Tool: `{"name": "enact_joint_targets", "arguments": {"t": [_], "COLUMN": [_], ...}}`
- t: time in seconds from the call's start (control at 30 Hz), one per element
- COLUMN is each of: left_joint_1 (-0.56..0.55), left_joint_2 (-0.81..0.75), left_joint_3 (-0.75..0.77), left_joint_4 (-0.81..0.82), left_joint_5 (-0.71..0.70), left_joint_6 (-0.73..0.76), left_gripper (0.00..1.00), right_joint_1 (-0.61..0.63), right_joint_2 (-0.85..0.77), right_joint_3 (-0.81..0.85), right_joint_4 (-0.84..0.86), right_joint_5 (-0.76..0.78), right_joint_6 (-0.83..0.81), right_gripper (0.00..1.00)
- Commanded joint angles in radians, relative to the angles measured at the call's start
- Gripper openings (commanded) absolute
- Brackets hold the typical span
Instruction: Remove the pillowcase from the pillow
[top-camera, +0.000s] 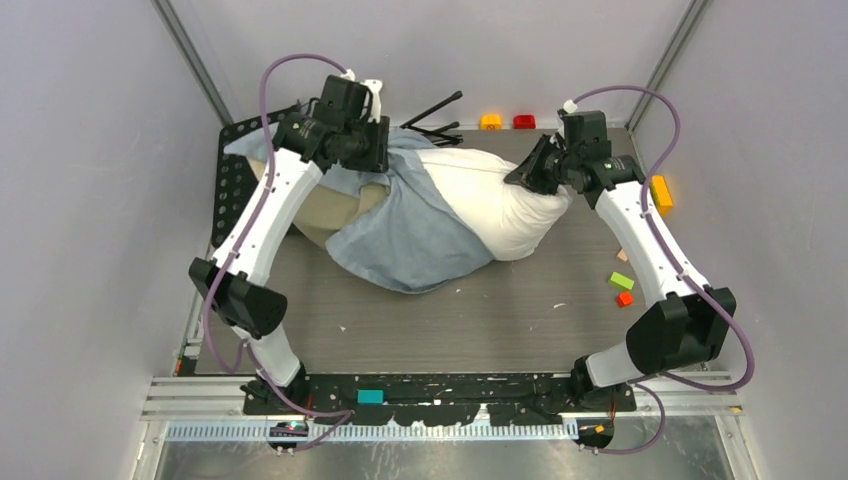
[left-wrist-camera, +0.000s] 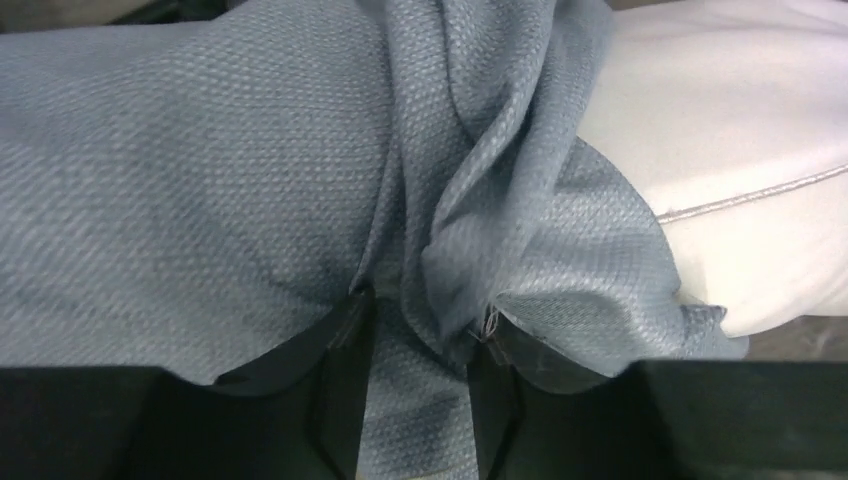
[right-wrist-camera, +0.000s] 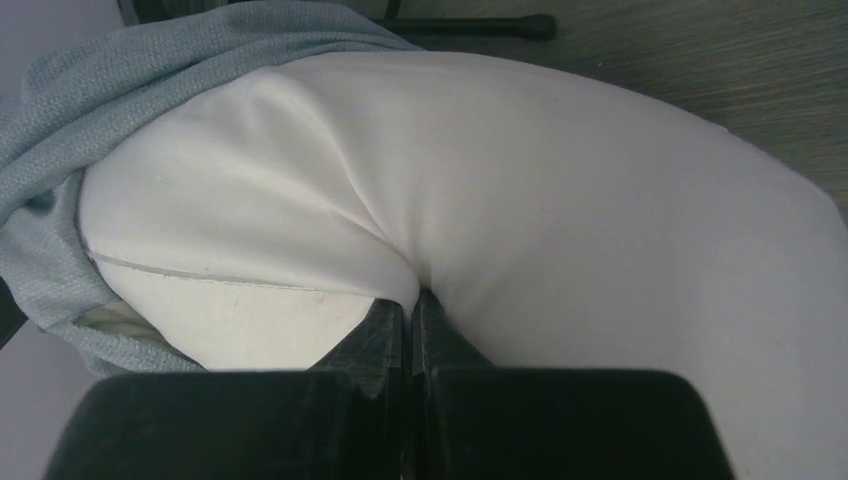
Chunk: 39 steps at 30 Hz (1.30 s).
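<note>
The pillow's bare half is directly below my right gripper's fingers. Next I need to move my right gripper slightly outward, then open it to let go of the pinch of white fabric.
The white pillow (top-camera: 497, 200) lies across the back of the table, its right half bare. The blue-grey pillowcase (top-camera: 410, 230) covers its left half and drapes forward; a tan patch (top-camera: 335, 210) shows under it. My left gripper (top-camera: 375, 160) is shut on a bunched fold of the pillowcase (left-wrist-camera: 420, 380), cloth filling the gap between the fingers (left-wrist-camera: 345, 340). My right gripper (top-camera: 522, 172) is shut on a pinch of the pillow's white fabric (right-wrist-camera: 560, 230), its fingers (right-wrist-camera: 385, 330) pressed together. The pillowcase edge (right-wrist-camera: 60, 130) shows at left in the right wrist view.
A black folded stand (top-camera: 435, 118) lies behind the pillow. Small orange (top-camera: 490, 121) and red (top-camera: 524, 121) blocks sit at the back edge. A yellow block (top-camera: 661, 193), a green block (top-camera: 621, 281) and a red block (top-camera: 625, 298) lie at the right. A perforated black plate (top-camera: 232, 180) is at the left.
</note>
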Motion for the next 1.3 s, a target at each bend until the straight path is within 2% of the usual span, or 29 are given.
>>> {"name": "enact_joint_targets", "arguments": {"t": [0.0, 0.1, 0.2, 0.23, 0.3, 0.4, 0.53, 0.6, 0.63, 0.77, 0.9, 0.97, 1.1, 1.27], "left_joint_1": [0.033, 0.032, 0.032, 0.031, 0.031, 0.031, 0.022, -0.022, -0.070, -0.359, -0.527, -0.600, -0.671, -0.670], "left_joint_2": [-0.009, -0.118, -0.277, -0.327, -0.416, -0.541, -0.748, -0.814, -0.827, -0.757, -0.703, -0.699, -0.630, -0.492], "left_joint_3": [0.128, 0.043, -0.113, -0.176, -0.252, -0.370, -0.632, -0.771, -0.827, -0.867, -0.914, -0.996, -1.059, -0.995], "left_joint_4": [-0.075, -0.052, 0.026, 0.043, 0.067, 0.106, 0.324, 0.443, 0.478, 0.478, 0.555, 0.696, 0.823, 0.886], "left_joint_5": [-0.019, -0.006, -0.005, 0.008, 0.044, 0.085, 0.201, 0.184, 0.132, -0.148, -0.338, -0.456, -0.568, -0.549], "left_joint_6": [0.047, 0.085, 0.089, 0.087, 0.061, -0.063, -0.298, -0.392, -0.415, -0.415, -0.498, -0.541, -0.567, -0.505], "left_gripper": [0.51, 0.66, 0.90, 0.93, 0.97, 0.98, 0.98, 0.97, 0.96, 0.96, 0.96, 0.95, 0.96, 1.00], "right_joint_1": [-0.035, -0.034, -0.039, -0.039, -0.041, -0.044, -0.044, -0.043, -0.044, -0.043, -0.044, -0.043, -0.043, -0.043], "right_joint_2": [0.054, 0.088, 0.122, 0.133, 0.152, 0.166, 0.158, 0.154, 0.153, 0.139, 0.121, 0.113, 0.103, 0.080], "right_joint_3": [0.063, 0.084, 0.084, 0.088, 0.095, 0.106, 0.096, 0.093, 0.091, 0.063, 0.035, 0.027, 0.022, 0.014], "right_joint_4": [0.014, 0.027, 0.063, 0.067, 0.073, 0.076, 0.110, 0.122, 0.126, 0.155, 0.178, 0.193, 0.191, 0.184], "right_joint_5": [0.110, 0.146, 0.142, 0.139, 0.142, 0.144, 0.140, 0.135, 0.135, 0.129, 0.125, 0.108, 0.096, 0.072], "right_joint_6": [0.027, 0.021, 0.016, 0.012, 0.007, 0.000, 0.009, 0.014, 0.016, 0.027, 0.034, 0.032, 0.029, 0.013], "right_gripper": [0.00, 0.00, 0.00, 0.00, 0.00, 0.00, 0.00, 0.00, 0.00, 0.00, 0.00, 0.00, 0.00, 0.00]}}
